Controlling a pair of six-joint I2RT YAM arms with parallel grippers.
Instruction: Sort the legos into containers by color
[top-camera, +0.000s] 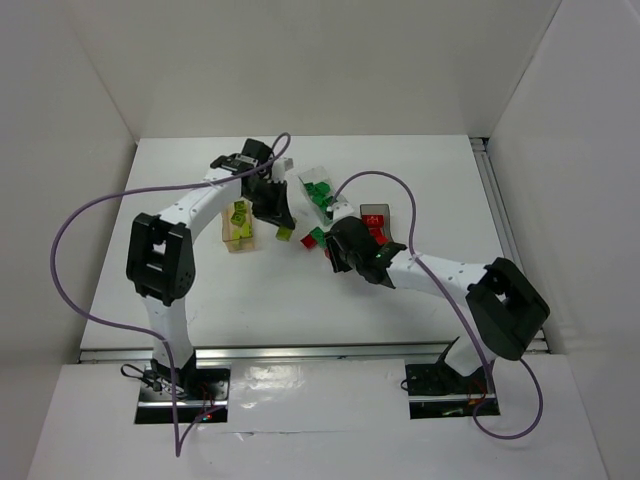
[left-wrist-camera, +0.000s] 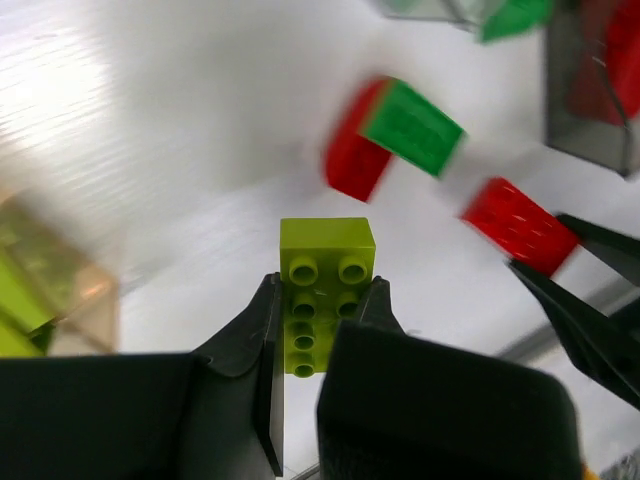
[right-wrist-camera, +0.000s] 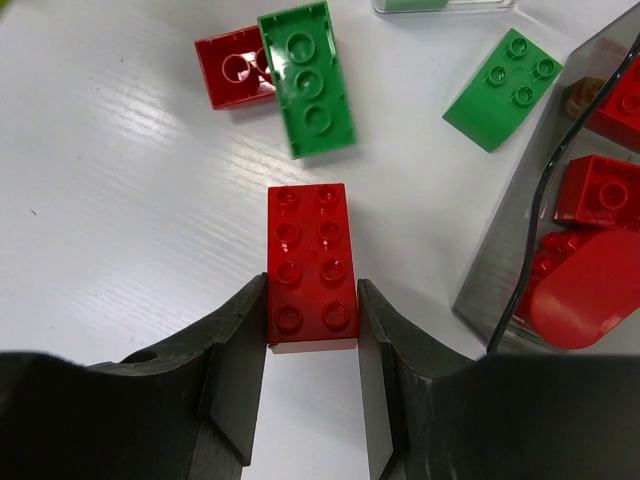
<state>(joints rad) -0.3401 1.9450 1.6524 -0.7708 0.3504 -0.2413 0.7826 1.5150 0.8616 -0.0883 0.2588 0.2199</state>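
My left gripper carries the yellow-green lego to the left in the top view next, over the amber bin (top-camera: 240, 228) (left-wrist-camera: 45, 280), and releases it, since yellow-green legos already lie inside.
My left gripper (left-wrist-camera: 322, 285) is shut on a yellow-green lego (left-wrist-camera: 327, 245), held just right of the amber bin (top-camera: 240, 228), which holds yellow-green legos. My right gripper (right-wrist-camera: 312, 284) has both fingers against the sides of a long red lego (right-wrist-camera: 310, 230) lying flat on the table. Beyond it lie a green lego (right-wrist-camera: 307, 80) overlapping a red lego (right-wrist-camera: 225, 68), and a sloped green lego (right-wrist-camera: 502, 88). The dark grey bin (right-wrist-camera: 510, 225) to the right holds red legos, one of them rounded (right-wrist-camera: 590, 295). The clear bin (top-camera: 318, 188) holds green legos.
The two grippers work close together at mid-table, with the loose legos (top-camera: 315, 237) between them. The black rim (right-wrist-camera: 540, 200) of the dark bin shows as a curved line in the right wrist view. White walls enclose the table on three sides.
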